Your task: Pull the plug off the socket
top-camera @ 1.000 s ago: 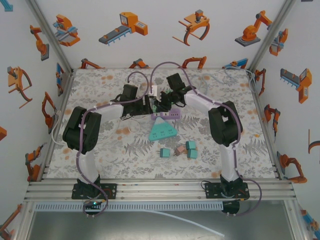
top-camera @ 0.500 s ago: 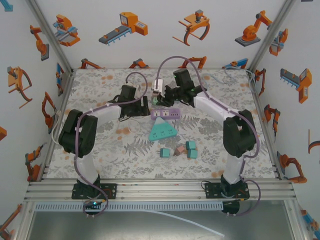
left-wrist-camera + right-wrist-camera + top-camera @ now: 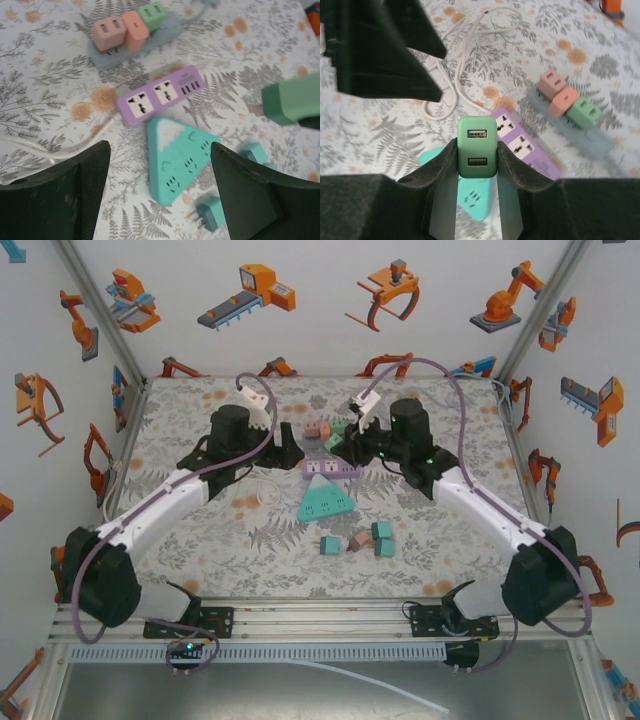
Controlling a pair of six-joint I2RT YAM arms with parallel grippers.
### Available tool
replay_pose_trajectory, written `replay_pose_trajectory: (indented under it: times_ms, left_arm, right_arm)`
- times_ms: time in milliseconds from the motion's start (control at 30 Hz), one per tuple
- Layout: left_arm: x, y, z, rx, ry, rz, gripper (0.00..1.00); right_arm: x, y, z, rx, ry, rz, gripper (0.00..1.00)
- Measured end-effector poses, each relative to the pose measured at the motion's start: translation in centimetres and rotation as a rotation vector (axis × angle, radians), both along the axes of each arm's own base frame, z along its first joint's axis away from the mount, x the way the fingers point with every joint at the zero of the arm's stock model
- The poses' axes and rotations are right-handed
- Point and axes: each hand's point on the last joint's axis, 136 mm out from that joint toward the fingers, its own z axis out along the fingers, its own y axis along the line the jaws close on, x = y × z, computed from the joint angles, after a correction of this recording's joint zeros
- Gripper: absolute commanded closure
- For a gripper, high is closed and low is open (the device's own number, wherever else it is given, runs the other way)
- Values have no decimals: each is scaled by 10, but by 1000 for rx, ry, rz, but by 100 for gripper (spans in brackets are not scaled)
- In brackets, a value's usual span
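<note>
Other loose plugs already lie beside the loose salmon plug. I will move my right gripper back and down to that spot (image 3: 350,533) to release the green plug.
A green two-port USB plug (image 3: 477,147) is clamped between the fingers of my right gripper (image 3: 477,144) and hangs in the air, apart from the purple power strip (image 3: 522,145) below it. The top view has the plug (image 3: 338,438) just above the strip (image 3: 330,470), which lies flat with its sockets bare. My left gripper (image 3: 159,150) is open and empty, hovering over the strip (image 3: 160,95) and a teal triangular socket (image 3: 180,160). From above, the left gripper (image 3: 290,452) sits just left of the strip.
A grey-blue strip (image 3: 602,142) behind the purple one carries pink, salmon and green plugs. Several loose plugs (image 3: 358,539) lie near the teal triangle (image 3: 325,502). A white cable (image 3: 465,60) loops left of the strips.
My right gripper has lifted off the purple strip with the green plug in it. My left gripper has come off the strip and risen. Both arms now stretch out higher.
</note>
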Motion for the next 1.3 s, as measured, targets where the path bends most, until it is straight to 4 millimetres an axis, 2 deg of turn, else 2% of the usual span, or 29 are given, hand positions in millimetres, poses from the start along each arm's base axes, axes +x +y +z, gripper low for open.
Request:
replay_pose_trajectory:
  times_ms: [100, 200, 433, 567, 633, 833, 967, 1133, 1300]
  left_arm:
    - [-29, 0, 17, -6, -45, -59, 22]
    - [-55, 5, 28, -13, -82, -102, 18]
    - [-105, 19, 44, -21, -145, -187, 8]
    - [-128, 20, 44, -10, -160, -243, 0]
    - [-139, 21, 39, -2, -158, -268, 3]
    - [-153, 19, 25, 27, -133, -305, 3]
    - [-152, 18, 22, 41, -131, -304, 3]
    - [-150, 17, 16, 58, -119, -303, 3]
    - [-149, 18, 16, 66, -123, -296, 3]
  right_arm:
    - [-12, -16, -2, 77, 109, -97, 84]
    - [-26, -31, -15, 149, 224, -175, 83]
    - [-58, -59, -72, 253, 472, -315, 84]
    - [-69, -66, -106, 266, 583, -364, 83]
    - [-74, -69, -122, 269, 631, -384, 83]
    - [-79, -63, -154, 251, 721, -406, 83]
    - [-83, -50, -173, 214, 763, -395, 82]
    - [-86, -47, -200, 151, 815, -415, 82]
    - [-84, -50, -210, 125, 822, -446, 72]
